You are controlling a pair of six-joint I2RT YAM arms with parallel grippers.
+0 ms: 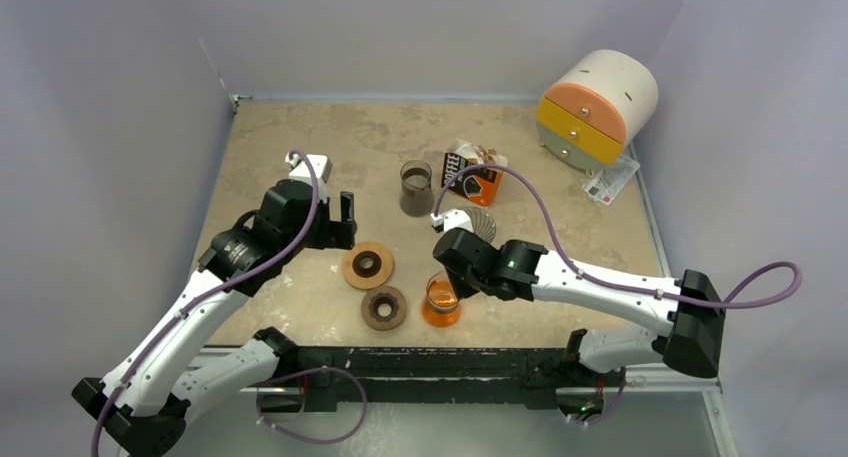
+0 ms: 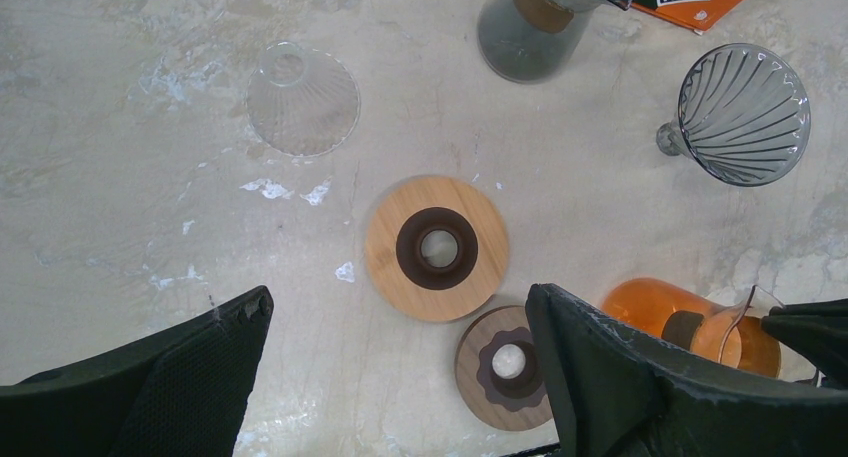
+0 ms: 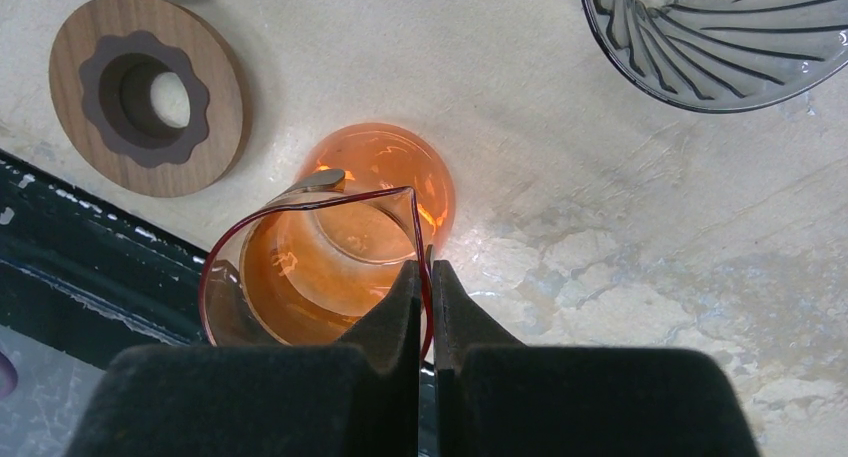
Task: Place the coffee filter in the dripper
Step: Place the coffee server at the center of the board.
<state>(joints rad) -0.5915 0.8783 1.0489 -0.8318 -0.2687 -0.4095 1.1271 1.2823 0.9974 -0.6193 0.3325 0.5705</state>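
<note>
My left gripper should move down and back onto the darker ring's side away from the orange carafe next, because the darker ring's open hole leaves room for one fingertip.
A smoky grey ribbed dripper stands mouth up mid-table. A clear ribbed glass cone rests mouth down farther left. No loose coffee filter shows; an orange and black box marked COFFEE stands behind the dripper. My right gripper is shut on the rim of an orange glass carafe near the front edge. My left gripper hangs open and holds nothing, above a light wooden ring.
A darker wooden ring lies by the black front edge. A grey glass carafe stands behind the rings. A round drawer unit and a white packet sit at the back right.
</note>
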